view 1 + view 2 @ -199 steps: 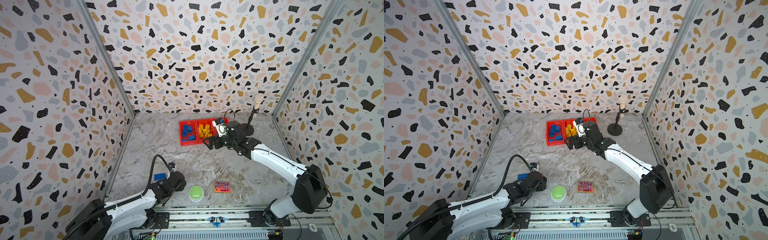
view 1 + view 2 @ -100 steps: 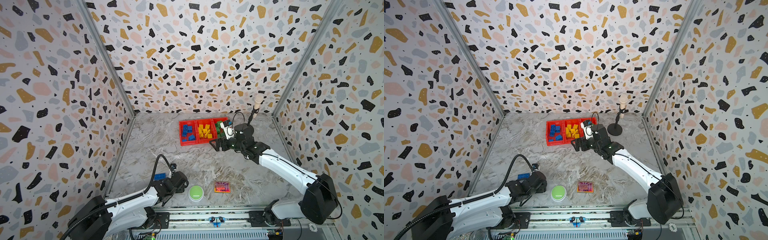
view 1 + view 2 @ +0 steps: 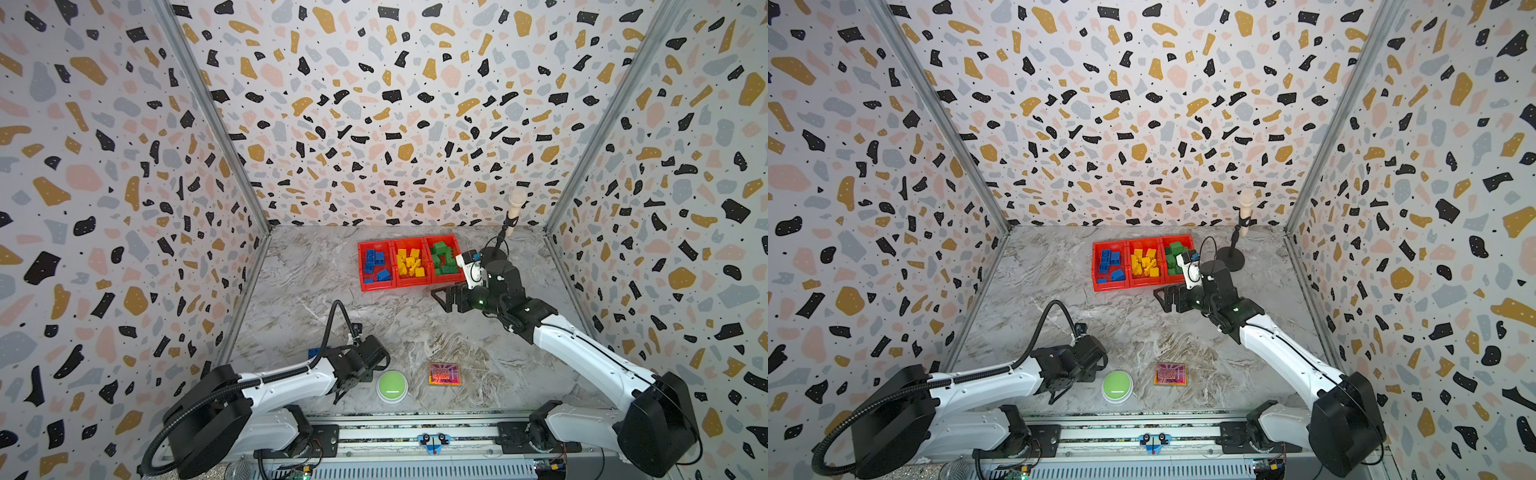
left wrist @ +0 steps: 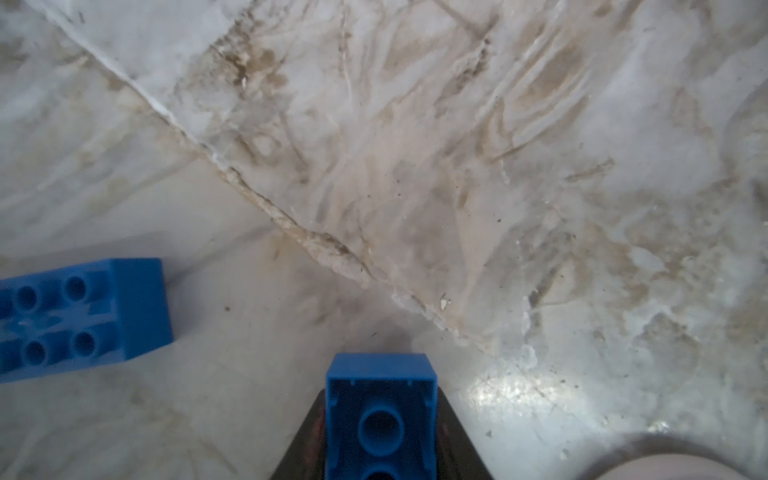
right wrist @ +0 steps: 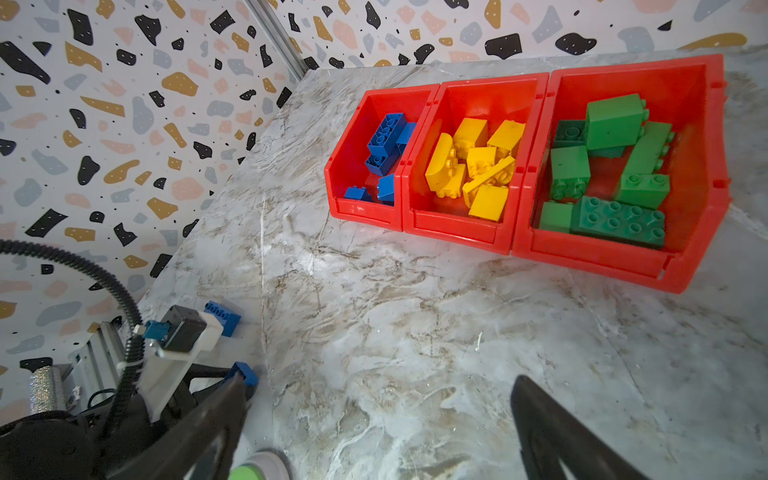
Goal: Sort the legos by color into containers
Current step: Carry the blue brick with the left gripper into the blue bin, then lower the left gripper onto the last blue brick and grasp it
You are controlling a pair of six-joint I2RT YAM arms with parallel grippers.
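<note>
The blue legos' container stands outward of my left gripper, so it will next rise, carry the small blue lego outward and release it over that container.
My left gripper [image 4: 380, 436] is shut on a small blue lego [image 4: 380, 374], low over the near-left table; the same grip shows in the right wrist view at the blue lego [image 5: 244, 371]. A second, oblong blue lego [image 3: 318, 352] lies on the table just beyond that gripper. The three joined red containers [image 3: 392, 286] stand at the back: blue legos [image 3: 376, 264] in the left one, yellow legos [image 3: 409, 264] in the middle, green legos [image 3: 442, 257] in the right. My right gripper [image 3: 442, 297] hangs open and empty just in front of the right container.
A round green button [image 3: 392, 386] and a shiny pink-orange card [image 3: 444, 373] lie near the front edge. A microphone on a black stand [image 3: 513, 216] rises at the back right, behind my right wrist. Patterned walls close in three sides.
My left gripper has closed on the small blue lego. My right arm has drawn back from over the containers, toward the front and right, still open.
</note>
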